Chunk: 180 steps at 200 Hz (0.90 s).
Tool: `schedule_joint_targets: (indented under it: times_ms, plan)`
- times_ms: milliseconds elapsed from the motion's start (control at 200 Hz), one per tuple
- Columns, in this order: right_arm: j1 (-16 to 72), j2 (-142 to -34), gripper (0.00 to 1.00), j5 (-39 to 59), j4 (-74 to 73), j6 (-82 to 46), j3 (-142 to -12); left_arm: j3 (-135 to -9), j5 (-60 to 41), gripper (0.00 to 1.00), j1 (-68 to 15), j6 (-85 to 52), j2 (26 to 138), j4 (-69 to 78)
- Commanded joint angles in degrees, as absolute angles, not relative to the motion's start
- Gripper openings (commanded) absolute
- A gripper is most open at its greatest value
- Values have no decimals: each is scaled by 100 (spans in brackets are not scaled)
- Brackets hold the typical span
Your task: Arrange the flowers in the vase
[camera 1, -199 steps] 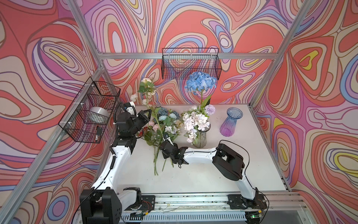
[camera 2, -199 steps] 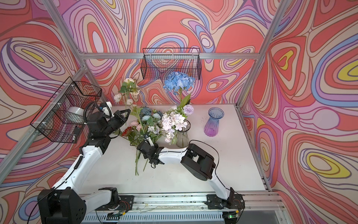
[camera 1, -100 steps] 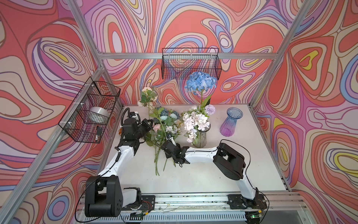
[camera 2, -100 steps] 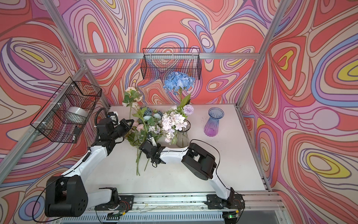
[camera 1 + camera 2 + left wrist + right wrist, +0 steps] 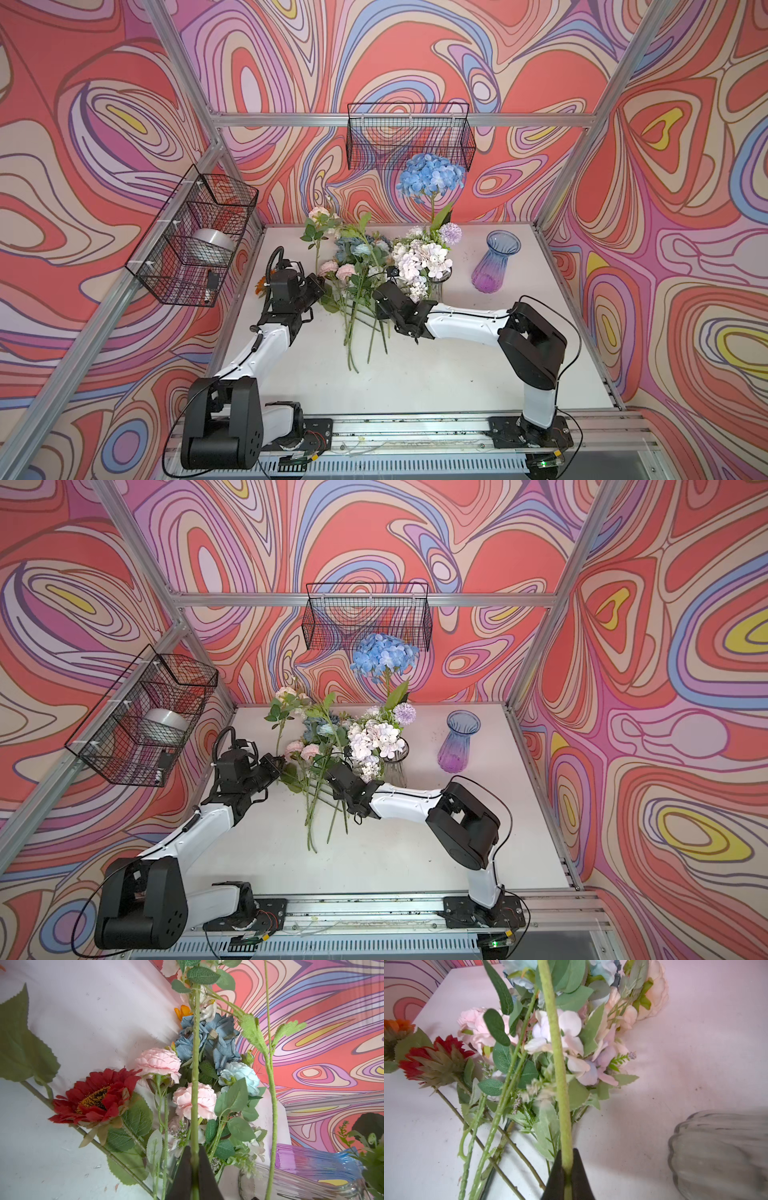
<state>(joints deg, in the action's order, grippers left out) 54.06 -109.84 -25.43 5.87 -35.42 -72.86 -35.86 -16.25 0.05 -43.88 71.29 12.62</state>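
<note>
My right gripper should next move gently toward the pile's loose stems and let go of the thick green stem there, because they lie between my right gripper and my left gripper.
Both top views show my left gripper (image 5: pixel 318 286) (image 5: pixel 279 766) shut on the thin leafy stem (image 5: pixel 195 1064) of a pale peach flower (image 5: pixel 320 214) that stands upright. My right gripper (image 5: pixel 380 297) (image 5: pixel 332 773) is shut on a thick fuzzy green stem (image 5: pixel 558 1064) that rises through the pile. That pile of loose flowers (image 5: pixel 357 266) lies on the table between the two grippers, with pink peonies (image 5: pixel 159 1061), dusty-blue roses (image 5: pixel 216 1043) and a red sunflower (image 5: pixel 97 1097). A clear glass vase (image 5: pixel 438 284) holds a tall blue hydrangea (image 5: pixel 430 176) and white blooms. A purple-blue vase (image 5: pixel 496 262) stands empty.
An orange sunflower (image 5: pixel 261 286) lies behind my left wrist near the left wall. Two wire baskets hang on the walls, one at the left (image 5: pixel 195 237) and one at the back (image 5: pixel 409 135). The clear vase (image 5: pixel 720 1153) stands close beside my right gripper.
My left arm has come down and shifted right with its flower, closer to the pile. My right gripper has moved a little right and back, still on its stem.
</note>
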Motion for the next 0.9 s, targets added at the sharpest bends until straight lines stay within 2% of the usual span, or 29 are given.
schedule_joint_targets:
  times_ms: [0, 200, 336, 571, 751, 831, 896]
  plan:
    - [5370, -11061, 0, -2570, 554, -3544, -7397, -3595, -1495, 0, 26, -4298, 6945, 1335]
    - [5370, -11069, 0, -2631, 759, -3621, -7480, -3557, -724, 0, 26, -4190, 6422, 821]
    - [5370, -10925, 0, -2576, 728, -3620, -7311, -3393, -397, 0, 31, -4310, 6252, 1259]
    - [5372, -11218, 0, -2184, 661, -3455, -7569, -3734, -909, 0, 26, -4525, 6720, 1690]
    - [5375, -11484, 0, -1957, 828, -3271, -8016, -3541, -1237, 0, -30, -4588, 6325, 1742]
    - [5378, -11510, 11, -1814, 871, -3185, -8126, -3441, -1436, 0, -95, -4588, 6056, 1814]
    - [5371, -11463, 25, -1680, 853, -3137, -8147, -3394, -1598, 0, -156, -4581, 5835, 1899]
